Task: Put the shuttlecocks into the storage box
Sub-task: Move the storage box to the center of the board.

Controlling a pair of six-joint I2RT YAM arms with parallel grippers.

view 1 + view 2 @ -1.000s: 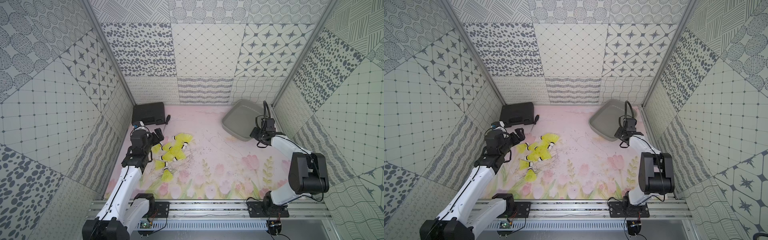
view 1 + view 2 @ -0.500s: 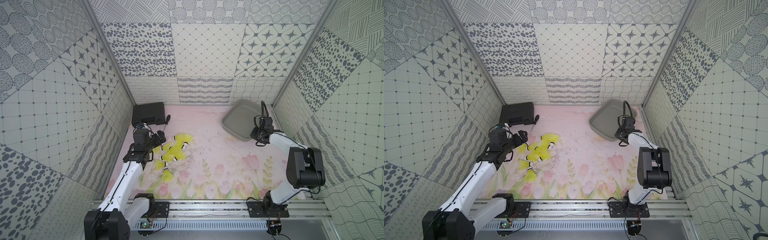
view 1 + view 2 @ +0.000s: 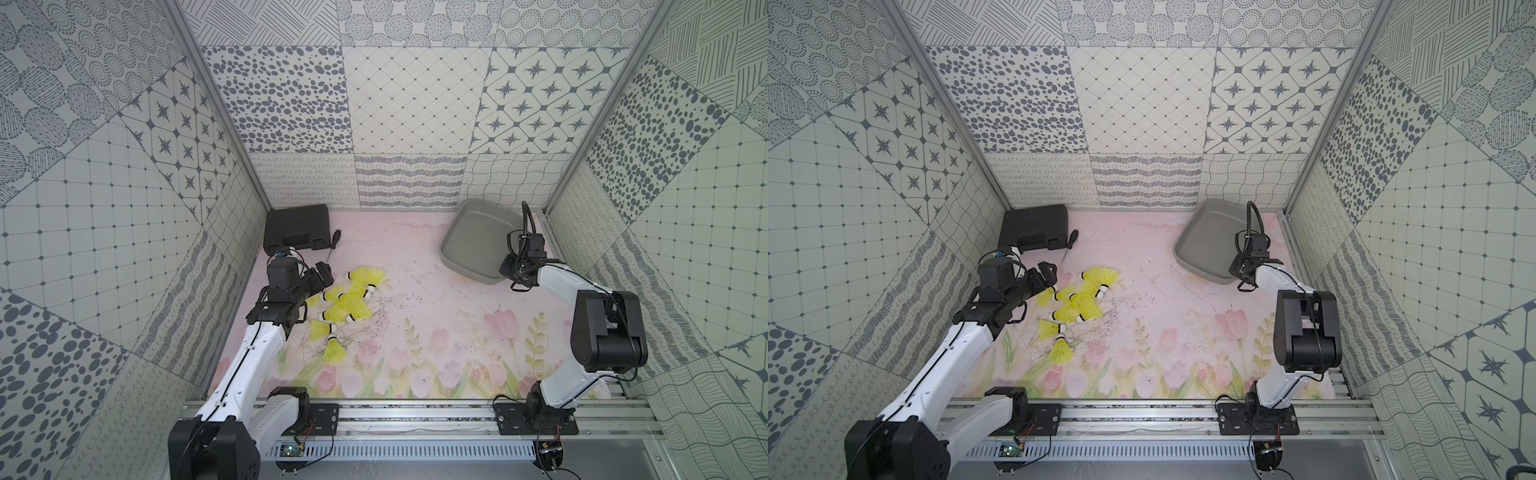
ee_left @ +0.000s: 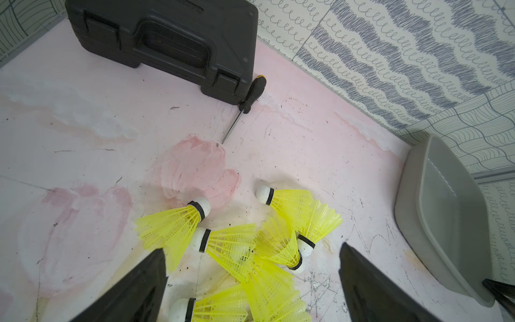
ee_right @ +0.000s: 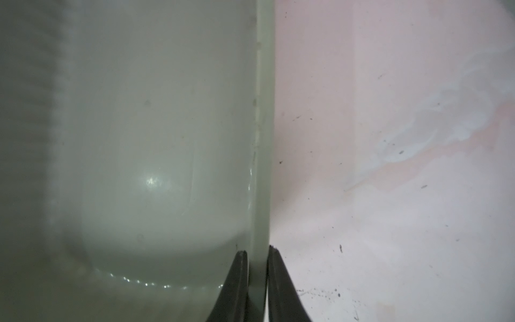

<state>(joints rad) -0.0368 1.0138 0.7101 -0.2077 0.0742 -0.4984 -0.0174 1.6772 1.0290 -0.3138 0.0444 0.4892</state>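
My right gripper should next pull the storage box (image 3: 469, 245) back and toward the shuttlecocks and release the box's side, since the mat's bare middle lies between the gripper and the heap of shuttlecocks.
Several neon-yellow shuttlecocks (image 3: 349, 303) (image 3: 1079, 305) lie in a loose heap on the left of the pink floral mat. My left gripper (image 3: 319, 277) (image 3: 1045, 274) hovers at the heap's left edge, open wide; in the left wrist view its fingers straddle the shuttlecocks (image 4: 278, 239), left gripper (image 4: 252, 248) touching none. The grey storage box (image 3: 469, 245) (image 3: 1204, 245) (image 4: 446, 223) sits at the back right, tilted, nothing inside. My right gripper (image 3: 508, 272) (image 5: 257, 251) is shut on the storage box's rim (image 5: 263, 139) at its near right corner.
A black hard case (image 3: 297, 226) (image 4: 167, 36) stands in the back left corner with a screwdriver (image 3: 333, 241) (image 4: 248, 100) lying beside it. Patterned walls close in the back and both sides. The mat's middle and front hold only scuff marks.
The right gripper's jaws have closed from half open onto the storage box's rim. The left arm has barely shifted over the heap, jaws still wide.
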